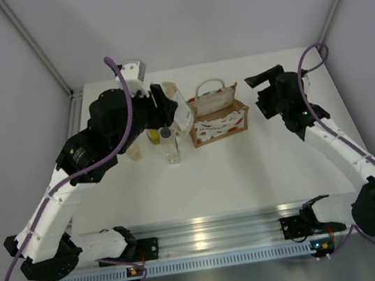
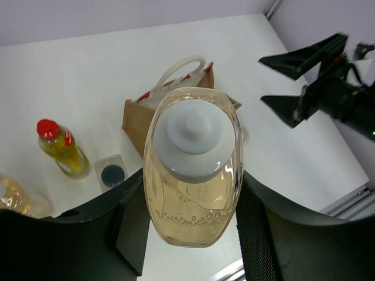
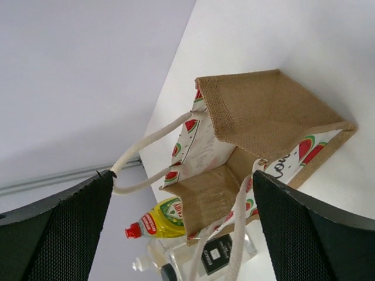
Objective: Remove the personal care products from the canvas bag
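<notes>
The amber bottle should go on the near side of the clear bottle (image 1: 170,146), where the table is bare, so next I will move my left gripper back and down and set it there.
My left gripper (image 1: 173,113) is shut on an amber bottle with a white cap (image 2: 192,170) and holds it in the air just left of the canvas bag (image 1: 218,118). The bag stands upright with its mouth open, and the inside that shows in the right wrist view (image 3: 258,120) is empty. On the table to the left of the bag stand the yellow bottle with a red cap (image 2: 60,147), the clear bottle with a dark cap (image 2: 112,174) and the second amber bottle (image 2: 17,200). My right gripper (image 1: 263,81) is open and empty, to the right of the bag.
Grey walls with metal frame posts (image 1: 36,46) close the table at the back and sides. An aluminium rail (image 1: 208,233) with the arm bases runs along the near edge. The right arm (image 2: 343,96) hangs close to the bag's right side.
</notes>
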